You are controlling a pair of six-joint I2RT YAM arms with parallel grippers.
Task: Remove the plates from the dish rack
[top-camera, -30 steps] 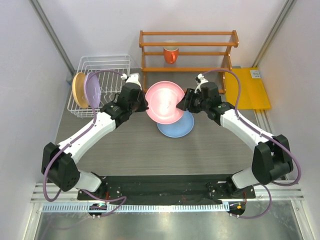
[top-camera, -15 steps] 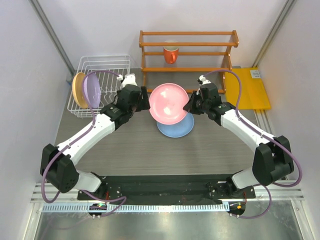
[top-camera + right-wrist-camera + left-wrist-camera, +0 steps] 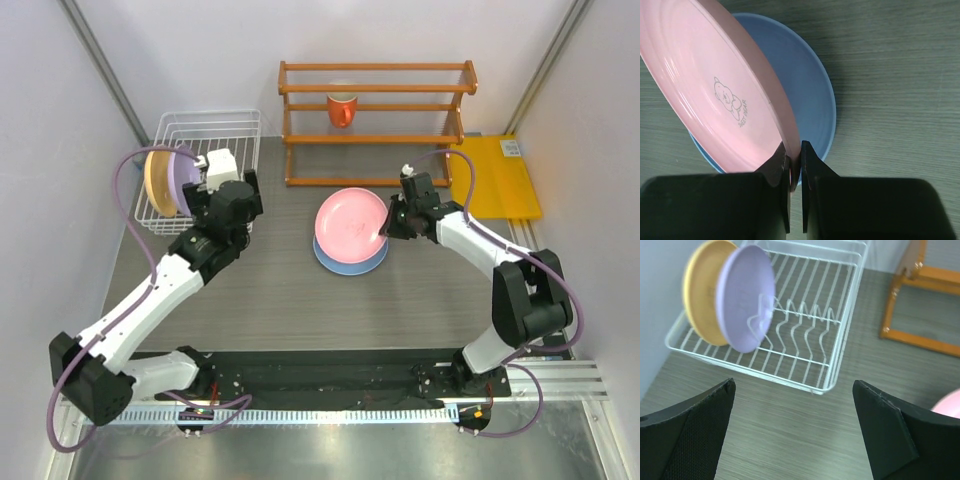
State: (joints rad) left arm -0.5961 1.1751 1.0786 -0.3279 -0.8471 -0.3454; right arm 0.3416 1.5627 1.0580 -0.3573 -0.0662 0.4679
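I should next move my left gripper across and down onto the lilac plate's near rim (image 3: 174,192) (image 3: 721,315), which is to the gripper's left in the top view and closer than the orange-yellow plate.
A pink plate (image 3: 350,222) hangs tilted over a light blue plate (image 3: 352,262) that lies flat on the table. My right gripper (image 3: 388,226) is shut on the pink plate's right rim. In the right wrist view the right gripper (image 3: 792,150) pinches the pink plate (image 3: 715,85) above the blue plate (image 3: 807,85). A lilac plate (image 3: 179,180) and an orange-yellow plate (image 3: 155,178) stand upright at the left end of the white wire dish rack (image 3: 215,122). My left gripper (image 3: 208,188) is open and empty beside the rack's near right side. In the left wrist view the left gripper (image 3: 794,385) faces the rack (image 3: 840,340), the lilac plate (image 3: 745,295) and the yellow plate (image 3: 699,295).
An orange wooden shelf (image 3: 377,110) stands at the back with an orange mug (image 3: 341,108) on it. A yellow board (image 3: 495,175) lies at the right. Grey walls close in both sides.
My left gripper opened, let go of the pink plate and drew back left toward the rack. My right gripper shut on the plate's rim and lowered it over the blue plate.
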